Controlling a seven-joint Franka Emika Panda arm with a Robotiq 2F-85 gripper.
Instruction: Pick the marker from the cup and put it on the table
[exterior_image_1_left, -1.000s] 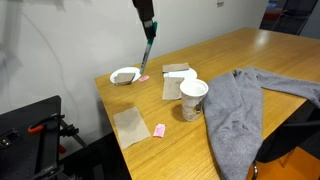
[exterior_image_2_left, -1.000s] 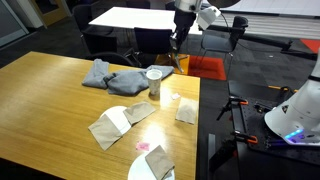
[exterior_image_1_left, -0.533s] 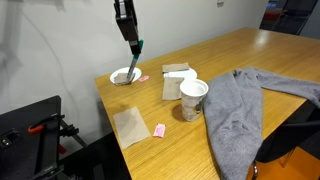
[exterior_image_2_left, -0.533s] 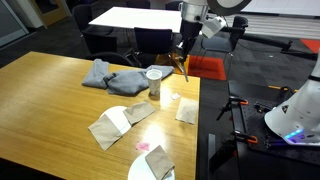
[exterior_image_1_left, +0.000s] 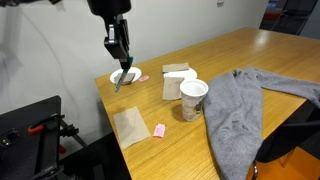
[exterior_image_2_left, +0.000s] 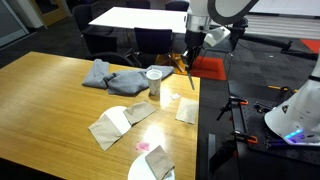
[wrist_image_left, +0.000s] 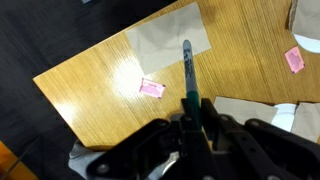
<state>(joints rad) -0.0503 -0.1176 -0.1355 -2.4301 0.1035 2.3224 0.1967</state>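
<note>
My gripper will next move down toward the cup (exterior_image_1_left: 193, 98) and let go of the green marker on the clear, bare wood (exterior_image_1_left: 147, 108) beside the brown napkin.
My gripper (exterior_image_1_left: 120, 62) is shut on the green marker (exterior_image_1_left: 119, 80) and holds it tip down above the light-brown table (exterior_image_1_left: 150, 105), near its corner. In the wrist view the marker (wrist_image_left: 188, 68) sticks out from between the fingers (wrist_image_left: 194, 106) over the table (wrist_image_left: 100, 70). The white paper cup (exterior_image_1_left: 193, 98) stands upright and apart from the gripper, toward the table's middle. It also shows in an exterior view (exterior_image_2_left: 154, 82), with the gripper (exterior_image_2_left: 189, 60) beyond the table's end.
A shallow white dish (exterior_image_1_left: 125, 74) lies just behind the marker tip. Brown napkins (exterior_image_1_left: 131, 125) (wrist_image_left: 165, 38) and pink packets (exterior_image_1_left: 159, 130) (wrist_image_left: 152, 88) lie near the table edge. A grey cloth (exterior_image_1_left: 240, 110) covers the area beside the cup.
The gripper has carried the marker away from the cup's side, toward the table corner and lower. The cup has not moved.
</note>
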